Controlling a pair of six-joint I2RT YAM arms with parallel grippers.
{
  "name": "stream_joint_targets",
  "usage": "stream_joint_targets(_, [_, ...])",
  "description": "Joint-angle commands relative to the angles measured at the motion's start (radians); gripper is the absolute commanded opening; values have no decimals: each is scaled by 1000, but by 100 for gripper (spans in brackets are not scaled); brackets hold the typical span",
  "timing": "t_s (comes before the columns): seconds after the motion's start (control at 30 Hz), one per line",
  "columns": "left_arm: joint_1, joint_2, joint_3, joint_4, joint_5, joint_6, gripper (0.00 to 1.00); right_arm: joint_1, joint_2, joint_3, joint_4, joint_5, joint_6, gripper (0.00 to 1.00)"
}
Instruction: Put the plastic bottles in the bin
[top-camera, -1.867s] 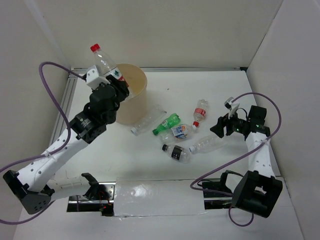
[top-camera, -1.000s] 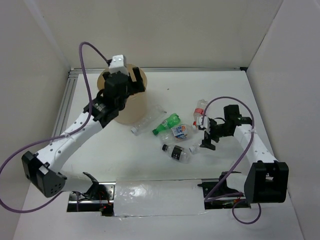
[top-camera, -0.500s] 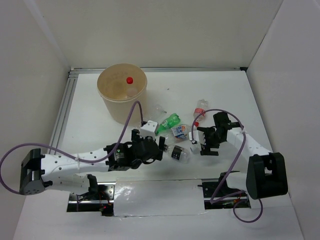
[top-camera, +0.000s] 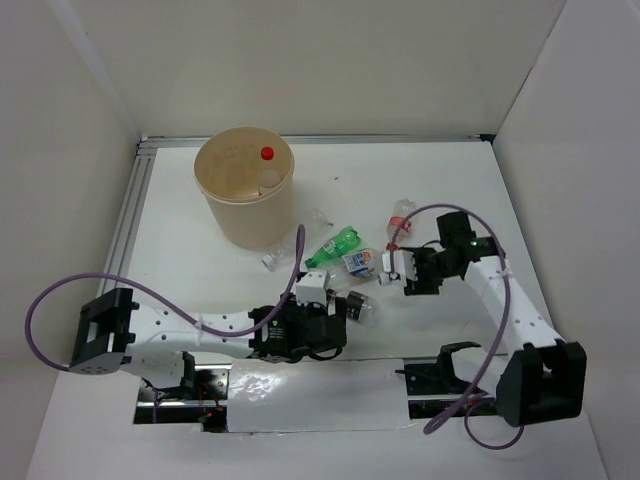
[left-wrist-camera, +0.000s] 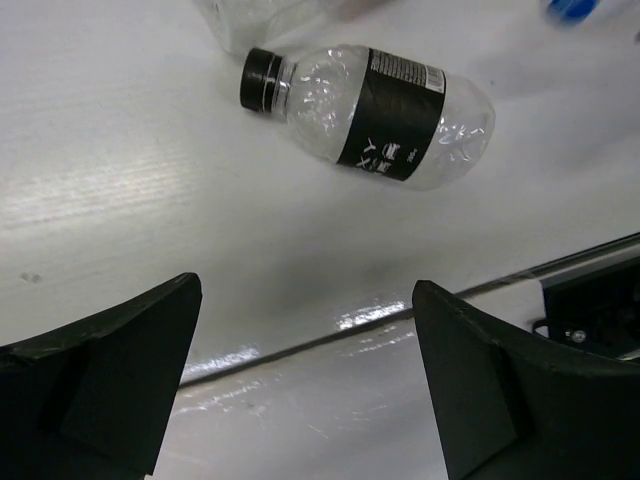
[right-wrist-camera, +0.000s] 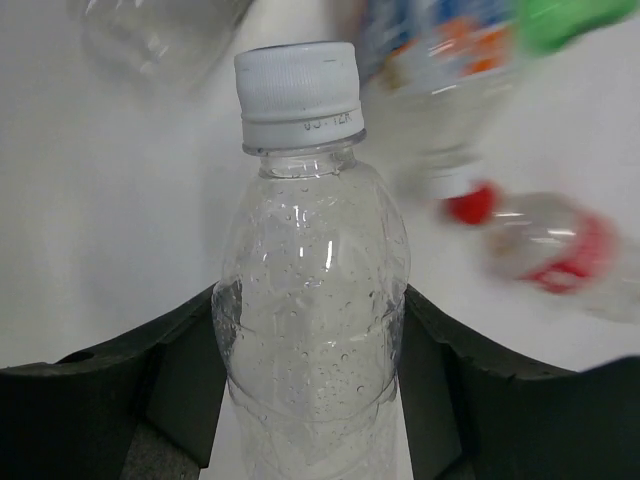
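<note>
My right gripper holds the bottle and will rise outward and to the left in the top view to release it over the bin's opening, because the bin's side is tall.
My right gripper (right-wrist-camera: 310, 345) is shut on a clear plastic bottle with a white cap (right-wrist-camera: 305, 270), its jaws pressed to both sides of the body. Seen from above, that gripper (top-camera: 398, 272) is right of the bottle pile. A black-capped, black-labelled bottle (left-wrist-camera: 385, 110) lies on its side just beyond my open, empty left gripper (left-wrist-camera: 305, 300), which sits low near the table's front edge (top-camera: 335, 312). The tan bin (top-camera: 232, 215) stands at the back left with a red-capped bottle (top-camera: 266, 160) inside. A green bottle (top-camera: 337, 243) lies mid-table.
An orange-and-blue-labelled bottle (top-camera: 360, 262), a red-capped bottle (top-camera: 400, 222) and a clear bottle (top-camera: 288, 246) beside the bin lie on the white table. A metal strip (left-wrist-camera: 560, 265) runs along the front edge near the left gripper. White walls enclose three sides.
The left arm dropped a red-capped bottle into the bin, then swung down to the front by the black-labelled bottle. The right gripper reached the white-capped bottle and closed on it.
</note>
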Motion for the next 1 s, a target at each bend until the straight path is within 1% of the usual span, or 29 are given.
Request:
stream_joint_targets(0.0, [-37,-22,16,-24,-2,-191,100,-5,-85,244,-194,-222,2,42])
stream_joint_targets(0.03, [-38,-37,1,-24,-2,-258,100,-5,-85,354,-194,-255,74,40])
stream_joint_targets(0.07, [-53,-56,-37,-24,-2,-291,100,-5,-70,405,-173,-287,120,40])
stream_joint_targets(0.1, [-64,-92,-59,-10,-2,-320,100,4,-61,448,-83,-353,180,40])
stream_joint_targets(0.13, [-64,-114,-83,3,11,-363,100,4,-45,514,-12,-385,343,40])
stream_joint_targets(0.17, [-64,-134,-137,48,11,-377,100,4,-36,538,70,-416,437,40])
stream_joint_targets(0.2, [-64,-168,-163,71,20,-391,100,18,-18,553,272,-468,646,40])
stream_joint_targets(0.23, [-64,-182,-188,94,30,-401,100,29,-2,576,377,-487,749,40])
stream_joint_targets(0.3, [-73,-193,-234,120,31,-428,100,91,45,611,569,-487,945,40])
stream_joint_targets(0.33, [-73,-203,-234,120,31,-437,100,122,111,637,697,-472,1080,40])
stream_joint_targets(0.37, [-87,-203,-245,120,31,-448,100,183,148,697,749,-458,1137,40])
stream_joint_targets(0.4, [-99,-203,-245,120,21,-448,100,210,181,723,799,-447,1191,40])
stream_joint_targets(0.43, [-99,-203,-245,120,21,-448,100,236,244,748,895,-432,1275,40])
stream_joint_targets(0.47, [-99,-203,-245,120,21,-448,100,295,274,798,939,-416,1312,40])
stream_joint_targets(0.5, [-110,-193,-245,120,21,-448,100,321,304,830,970,-401,1340,40])
stream_joint_targets(0.53, [-119,-182,-234,120,21,-448,100,349,370,867,1010,-373,1361,40])
stream_joint_targets(0.57, [-119,-182,-234,120,21,-457,100,371,404,939,1031,-373,1415,40])
stream_joint_targets(0.6, [-119,-182,-234,120,21,-457,100,409,436,975,1048,-373,1440,40])
stream_joint_targets(0.7, [-128,-170,-234,129,21,-480,100,466,550,1081,1112,-347,1526,41])
stream_joint_targets(0.9, [-137,-159,-243,138,12,-513,100,526,719,1212,1122,-336,1526,43])
stream_joint_targets(0.93, [-137,-159,-243,138,12,-514,100,526,737,1222,1122,-336,1538,45])
stream_joint_targets(0.97, [-137,-159,-243,154,12,-526,100,526,777,1222,1148,-336,1550,46])
